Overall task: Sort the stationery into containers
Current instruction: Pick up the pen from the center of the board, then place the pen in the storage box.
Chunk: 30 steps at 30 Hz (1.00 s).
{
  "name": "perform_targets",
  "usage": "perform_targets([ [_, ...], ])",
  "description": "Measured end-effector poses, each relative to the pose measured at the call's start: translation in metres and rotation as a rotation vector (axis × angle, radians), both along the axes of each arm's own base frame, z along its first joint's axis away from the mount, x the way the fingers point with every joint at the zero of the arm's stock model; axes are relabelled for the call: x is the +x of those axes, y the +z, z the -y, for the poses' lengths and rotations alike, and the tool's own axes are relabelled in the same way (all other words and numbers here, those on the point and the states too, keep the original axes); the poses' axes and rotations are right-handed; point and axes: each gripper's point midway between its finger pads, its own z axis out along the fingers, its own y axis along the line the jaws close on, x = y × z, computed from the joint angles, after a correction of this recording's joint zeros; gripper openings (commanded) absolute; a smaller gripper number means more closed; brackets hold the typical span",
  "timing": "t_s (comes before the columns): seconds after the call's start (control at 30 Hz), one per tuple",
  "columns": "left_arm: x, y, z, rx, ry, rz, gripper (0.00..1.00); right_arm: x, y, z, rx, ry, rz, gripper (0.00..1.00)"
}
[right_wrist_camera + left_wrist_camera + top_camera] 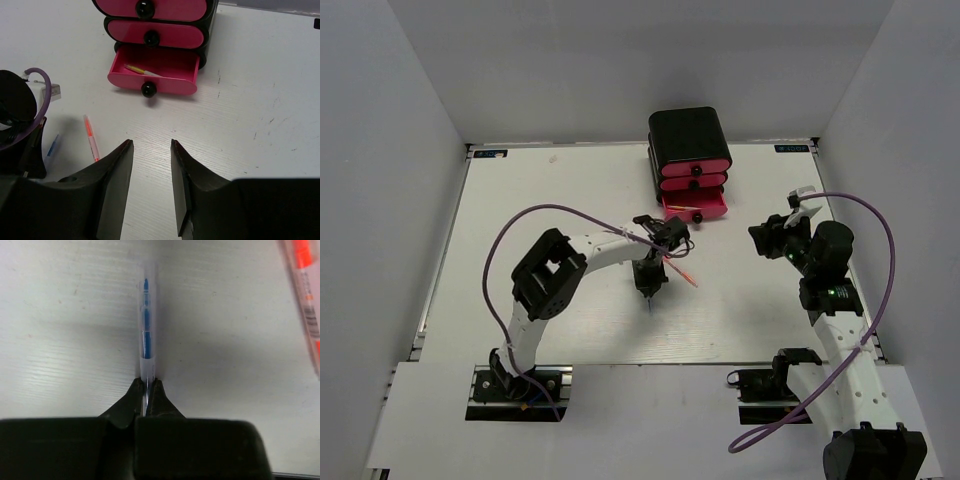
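Note:
I need to lift the clear pen with my left gripper next and carry it outward over the open bottom drawer (695, 207), because only that pink drawer is open to take it.
My left gripper (147, 385) is shut on the middle of a clear pen with a blue core (145, 325); the pen lies along the white table and points to the top of the left wrist view. From above the gripper (648, 285) points down at mid-table. An orange pen (682, 272) lies just right of it and shows in both wrist views (307, 300) (91, 137). The black box (690, 135) has three pink drawers. Its bottom drawer (152, 82) is open and holds a yellow stick (142, 71). My right gripper (152, 150) is open and empty, facing the drawers.
White walls close in the table at the back and both sides. The left arm's purple cable (520, 225) loops over the left half of the table. The right arm's cable (880, 240) arcs near the right wall. The upper two drawers (155, 32) are shut.

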Motion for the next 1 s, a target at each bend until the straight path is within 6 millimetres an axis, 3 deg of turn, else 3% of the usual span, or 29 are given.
perform_targets([
  [0.1,0.005,0.009,-0.007,-0.001,-0.14,0.061,0.0,-0.001,0.001,-0.002,0.002,0.012,0.002,0.43],
  [0.17,0.014,0.026,-0.005,-0.042,-0.289,0.142,0.0,-0.002,0.001,-0.004,0.005,0.022,0.003,0.43],
  [0.4,0.054,0.149,0.03,-0.291,-0.805,0.63,0.0,-0.003,0.001,-0.005,0.007,0.034,0.004,0.43],
  [0.47,0.065,0.174,0.042,-0.31,-0.945,0.76,0.0,-0.003,0.001,-0.006,0.007,0.035,0.004,0.43],
  [0.53,0.073,0.186,0.053,-0.297,-1.083,0.858,0.0,-0.003,0.002,-0.006,0.008,0.038,0.005,0.43],
  [0.67,0.092,0.191,0.068,-0.226,-1.281,0.985,0.0,-0.004,0.002,-0.007,0.009,0.042,0.006,0.43],
  [0.77,0.118,0.184,0.079,-0.16,-1.359,1.034,0.0,-0.003,0.002,-0.007,0.01,0.043,0.013,0.43],
  [1.0,0.181,0.14,0.088,-0.03,-1.407,1.083,0.0,-0.003,0.003,-0.006,0.01,0.04,0.025,0.43],
])
